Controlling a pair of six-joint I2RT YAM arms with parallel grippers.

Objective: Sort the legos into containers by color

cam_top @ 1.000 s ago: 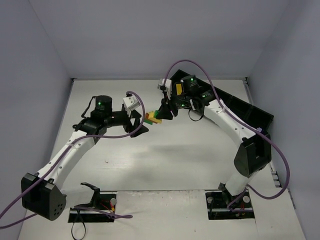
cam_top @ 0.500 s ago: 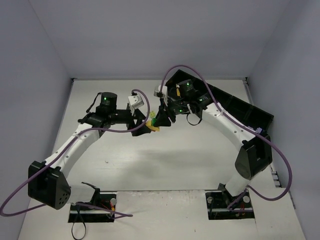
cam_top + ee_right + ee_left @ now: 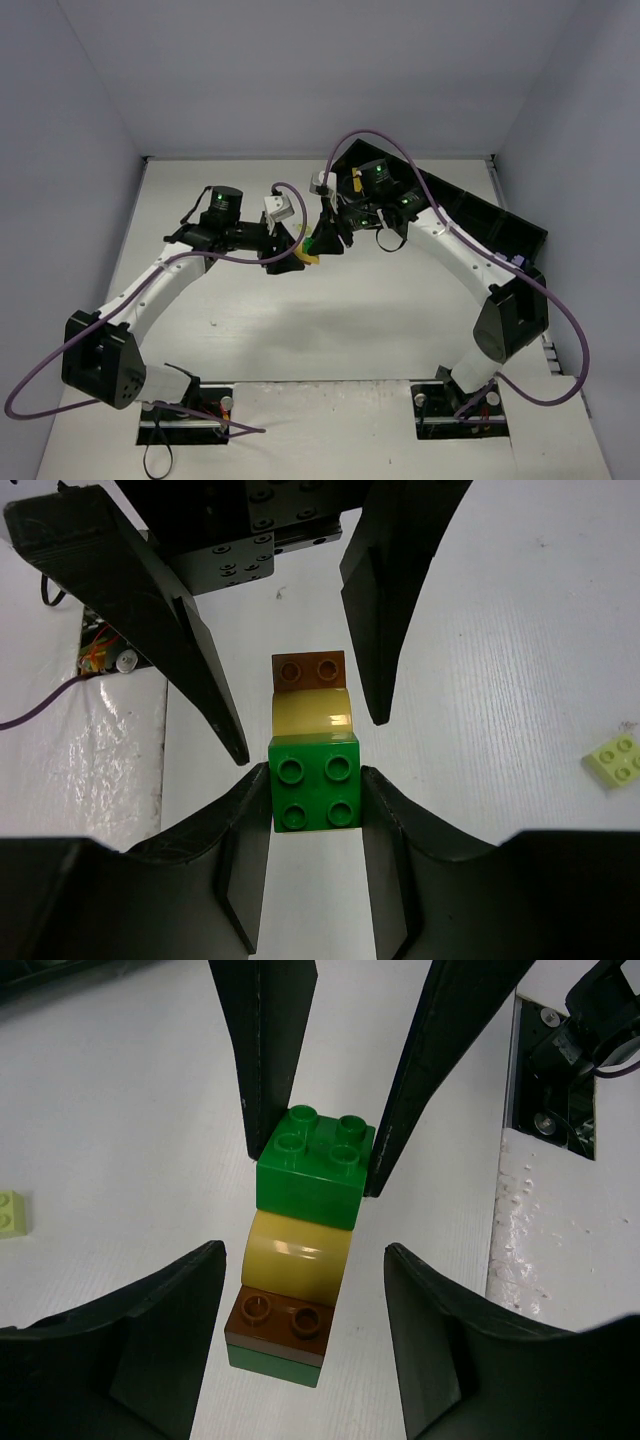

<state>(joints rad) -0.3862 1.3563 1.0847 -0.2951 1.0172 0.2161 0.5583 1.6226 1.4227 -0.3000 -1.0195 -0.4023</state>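
The green brick goes to the right in the top view next and my right gripper releases it over the middle black container, since the legos are to be sorted by color.
A stack of legos is held sideways above the white table: a green brick [image 3: 310,1165], a rounded yellow piece [image 3: 295,1255], a brown plate [image 3: 280,1320] and a dark green plate [image 3: 272,1362]. My right gripper [image 3: 315,780] is shut on the green brick [image 3: 315,795]. My left gripper [image 3: 303,1250] is open, with its fingers on either side of the stack's yellow and brown end and not touching it. In the top view the two grippers, left [image 3: 293,250] and right [image 3: 322,240], meet nose to nose over the stack [image 3: 310,250]. A loose lime brick [image 3: 622,760] lies apart on the table.
A row of black containers [image 3: 480,215] runs along the back right, with a yellow piece [image 3: 357,180] in the far end. The lime brick also shows at the left edge of the left wrist view [image 3: 12,1212]. The arm base plates sit at the near edge.
My left arm has edged slightly right, its open fingers starting to close around the stack. My right gripper has stayed on the green brick, shifting slightly.
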